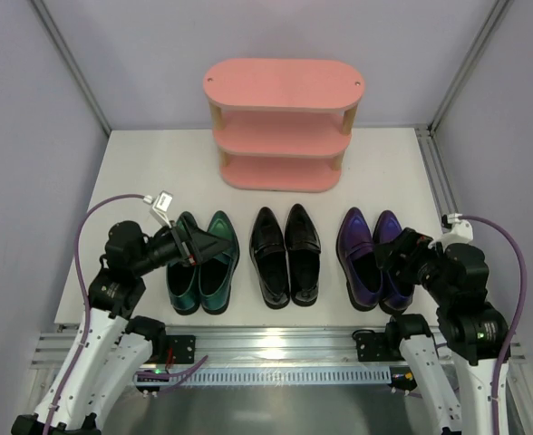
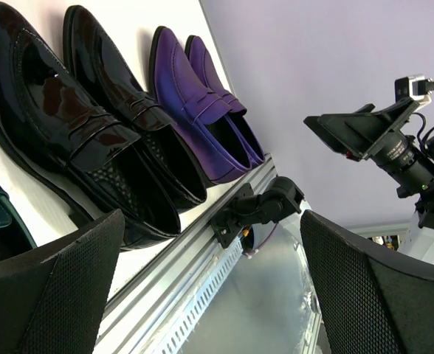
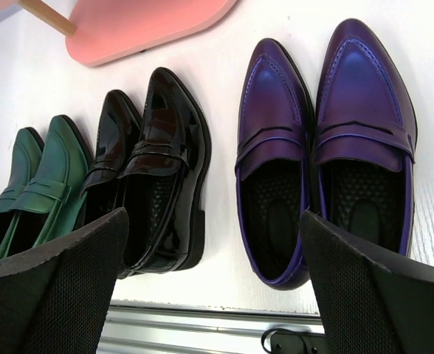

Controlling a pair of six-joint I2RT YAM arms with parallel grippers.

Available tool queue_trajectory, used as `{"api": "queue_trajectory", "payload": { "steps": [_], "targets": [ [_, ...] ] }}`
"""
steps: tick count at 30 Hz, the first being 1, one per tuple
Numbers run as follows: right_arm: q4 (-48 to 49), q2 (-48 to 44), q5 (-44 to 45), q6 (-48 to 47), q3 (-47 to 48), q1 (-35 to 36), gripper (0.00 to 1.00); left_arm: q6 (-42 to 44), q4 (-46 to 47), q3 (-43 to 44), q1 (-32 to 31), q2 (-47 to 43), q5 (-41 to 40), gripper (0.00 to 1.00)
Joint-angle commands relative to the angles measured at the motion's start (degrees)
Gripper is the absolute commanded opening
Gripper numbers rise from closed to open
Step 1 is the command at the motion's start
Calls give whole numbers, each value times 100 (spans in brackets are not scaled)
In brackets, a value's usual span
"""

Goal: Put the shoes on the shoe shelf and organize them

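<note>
Next, my right gripper comes down onto the adjoining inner rims of the purple pair, one finger into each shoe, since those rims meet below it.
Three pairs of glossy loafers stand in a row on the white table, toes toward the shelf: teal-green (image 1: 205, 263) at left, black (image 1: 285, 255) in the middle, purple (image 1: 368, 256) at right. The pink three-tier shoe shelf (image 1: 281, 124) stands empty at the back. My left gripper (image 1: 206, 243) is open, hovering over the teal pair and pointing right. My right gripper (image 1: 395, 252) is open, hovering over the purple pair. The right wrist view shows the purple pair (image 3: 328, 140), the black pair (image 3: 154, 166), the teal pair (image 3: 32, 184) and the shelf's bottom board (image 3: 139, 26).
An aluminium rail (image 1: 276, 349) runs along the table's near edge, with both arm bases bolted to it. Grey walls and frame posts enclose the table on the left, right and back. Bare table lies between the shoes and the shelf.
</note>
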Motion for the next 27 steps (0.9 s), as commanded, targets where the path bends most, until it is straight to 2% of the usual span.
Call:
{"api": "queue_trajectory", "payload": {
  "steps": [1,7,12,22,27],
  "targets": [
    [-35,249,-35,-58,-27,3,97,71,93,-41,-1,-80,48,100],
    [-501,496,447,152,35,12,97,10,129,-173,8,-142,83,100],
    [-1107,698,1238,460,141,12,97,-25,190,-340,-1,-282,92,100],
    [-1328,944,1267,759,-70,12,97,-34,243,-498,8,-291,66,100],
    [-1249,786,1125,1189,-693,3,97,-52,234,-525,8,-247,66,100]
  ]
}}
